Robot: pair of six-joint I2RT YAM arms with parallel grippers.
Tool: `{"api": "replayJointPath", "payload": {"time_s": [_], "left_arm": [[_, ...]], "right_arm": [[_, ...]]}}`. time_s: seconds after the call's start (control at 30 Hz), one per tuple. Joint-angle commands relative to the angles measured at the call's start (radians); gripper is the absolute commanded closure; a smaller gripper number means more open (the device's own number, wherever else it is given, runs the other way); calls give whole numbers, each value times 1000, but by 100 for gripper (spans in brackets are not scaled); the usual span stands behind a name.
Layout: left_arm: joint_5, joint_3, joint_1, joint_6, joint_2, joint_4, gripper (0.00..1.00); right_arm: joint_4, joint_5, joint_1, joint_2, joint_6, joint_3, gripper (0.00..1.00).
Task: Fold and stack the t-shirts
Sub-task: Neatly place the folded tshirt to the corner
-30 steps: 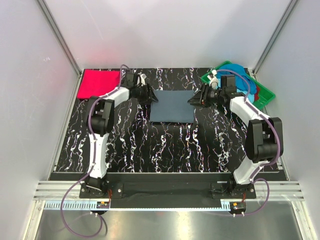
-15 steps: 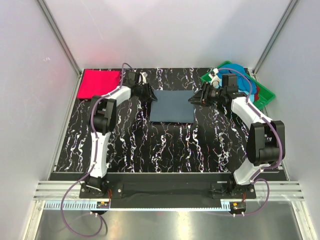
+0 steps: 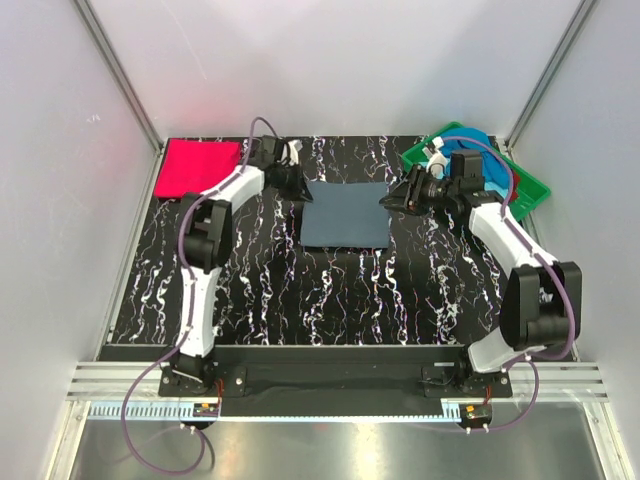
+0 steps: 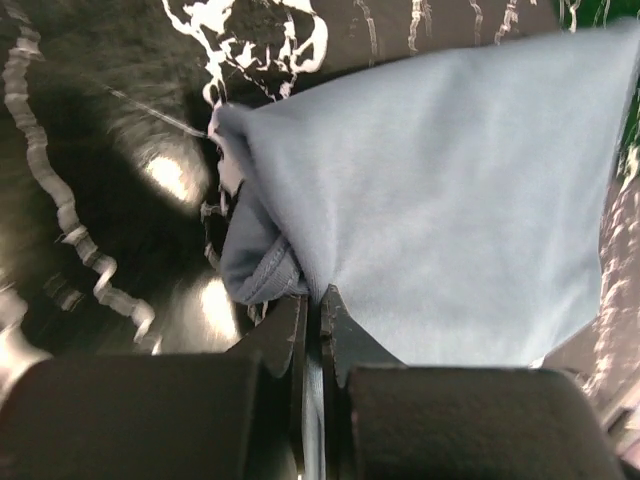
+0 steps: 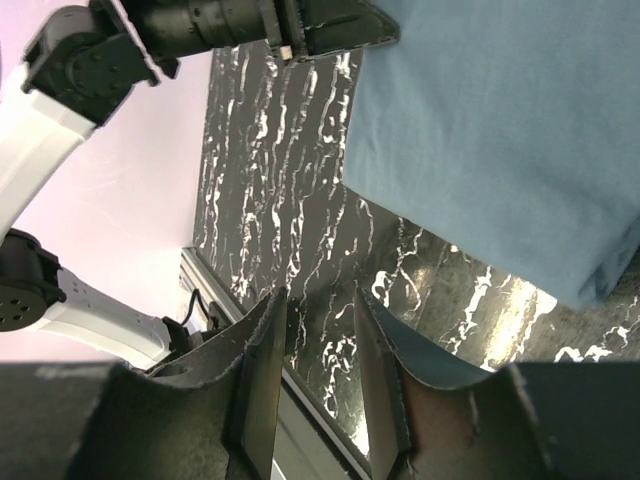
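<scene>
My left gripper needs to rise next, swing to the left in the top view, lower the grey-blue shirt onto the red-pink t-shirt (image 3: 198,166) and release it, since both are folded.
A slate grey-blue t-shirt (image 3: 345,215) lies folded flat in the middle of the black marbled table. My left gripper (image 3: 297,187) is at its far-left corner, shut on a pinch of the cloth (image 4: 312,305); the shirt (image 4: 450,200) bunches up just ahead of the jaws. My right gripper (image 3: 392,198) hovers by the shirt's far-right corner, open with nothing between its fingers (image 5: 318,310); the shirt (image 5: 500,130) lies beyond them. A bright red-pink t-shirt (image 3: 198,166) lies folded at the far left. Turquoise and blue t-shirts (image 3: 487,165) and a red one (image 3: 512,187) are heaped in the tray.
The green plastic tray (image 3: 537,190) stands at the far right corner, behind my right arm. White enclosure walls close in the table on the left, back and right. The table's bare marbled surface (image 3: 330,290) stretches between the grey-blue shirt and the arm bases.
My left gripper has closed on the grey-blue shirt's far-left corner after shifting slightly toward the back. The right arm has drifted a little, its jaws unchanged.
</scene>
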Motion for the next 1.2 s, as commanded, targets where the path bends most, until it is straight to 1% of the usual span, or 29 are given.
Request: {"api": "replayJointPath", "payload": {"time_s": [0.0, 0.03, 0.2, 0.33, 0.4, 0.43, 0.67, 0.77, 0.93, 1.17], "left_arm": [[-117, 56, 9, 196, -194, -107, 100], [-160, 75, 16, 216, -220, -131, 100], [-240, 108, 65, 320, -274, -229, 100], [-312, 147, 140, 377, -314, -252, 100], [-344, 165, 160, 426, -333, -254, 100], [-378, 187, 174, 445, -334, -255, 100], [-482, 285, 223, 612, -305, -257, 100], [-559, 332, 236, 665, -284, -255, 100], [-576, 420, 271, 690, -248, -252, 100], [-527, 409, 285, 761, -238, -208, 100]], "right_arm": [[11, 10, -2, -79, 15, -9, 59], [12, 11, -2, -87, 18, -10, 58], [14, 10, -2, -114, 27, -19, 57], [16, 14, -3, -122, 27, -29, 56], [20, 16, 0, -117, 30, -30, 56], [28, 14, -2, -114, 35, -29, 56], [62, 13, -2, -85, 44, -12, 56], [74, 13, -2, -73, 47, -10, 56], [83, 13, -2, -68, 47, -15, 56], [89, 17, -2, -67, 44, -12, 56]]}}
